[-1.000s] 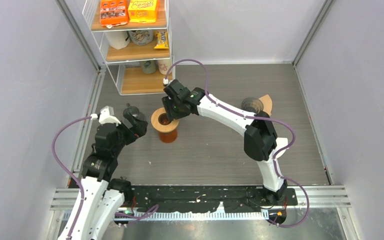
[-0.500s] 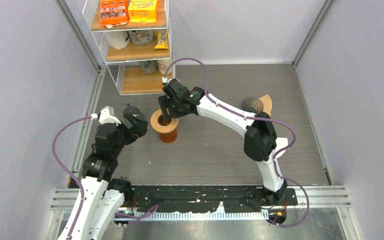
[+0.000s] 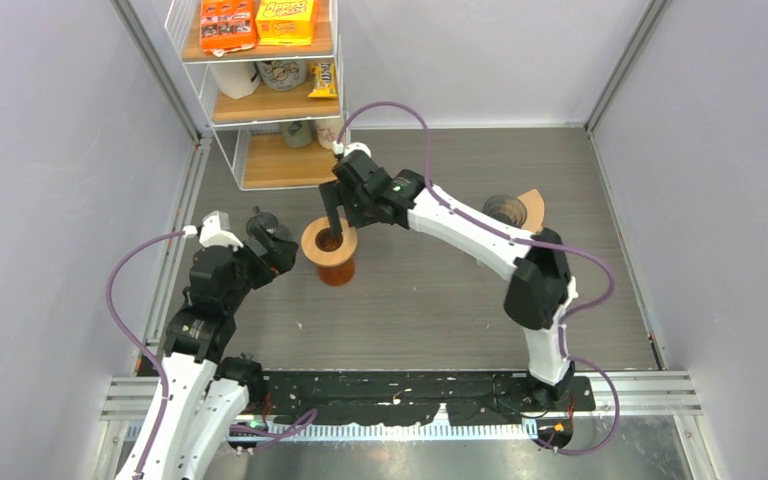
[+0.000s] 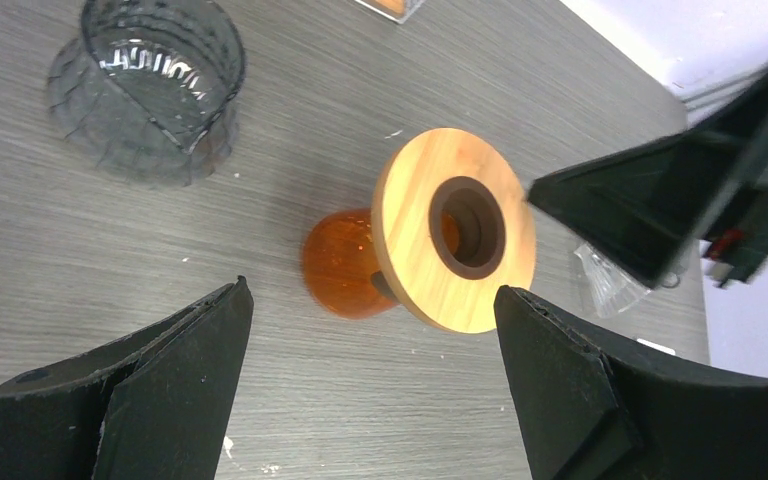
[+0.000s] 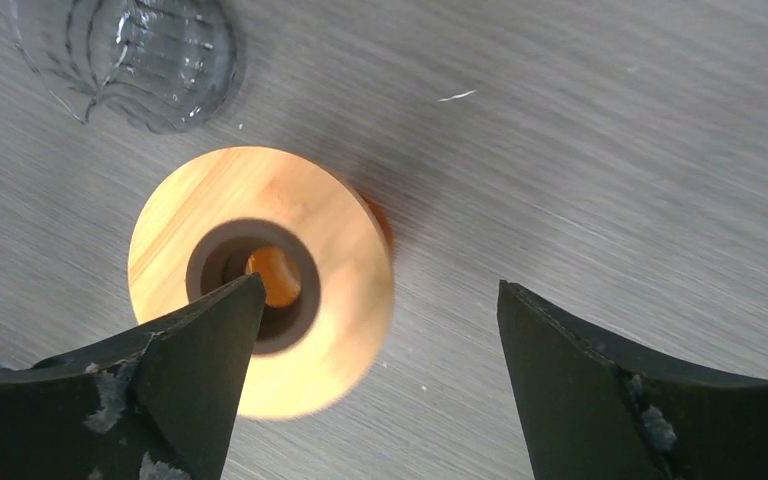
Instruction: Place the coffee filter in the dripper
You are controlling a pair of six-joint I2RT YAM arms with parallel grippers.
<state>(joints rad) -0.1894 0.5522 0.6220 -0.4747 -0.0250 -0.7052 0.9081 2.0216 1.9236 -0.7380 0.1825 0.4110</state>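
Observation:
The clear glass cone is below my right gripper and to its right in the top view, so my empty right gripper should next move away from the wooden ring and down onto the cone.
A brown paper coffee filter [image 3: 533, 203] lies at the right of the table beside a dark ribbed glass piece [image 3: 503, 208]. A ribbed glass dripper [image 4: 145, 90] stands at the left, also seen in the right wrist view [image 5: 125, 55]. Between them stands an orange glass vessel with a wooden ring top [image 3: 328, 243]. My right gripper [image 3: 332, 222] hangs open over that ring [image 5: 260, 280], with one finger over its hole and nothing between the fingers. My left gripper [image 4: 372, 290] is wide open and empty, just left of the vessel [image 4: 345, 265] and near the dripper [image 3: 265, 226].
A wire shelf with wooden boards [image 3: 265, 100] stands at the back left, holding snack boxes and cups. Grey walls close in both sides. A metal rail [image 3: 400, 390] runs along the near edge by the arm bases.
My right gripper has opened wide and drawn back a little from the wooden ring. The vessel stands where it was. The left arm has not moved.

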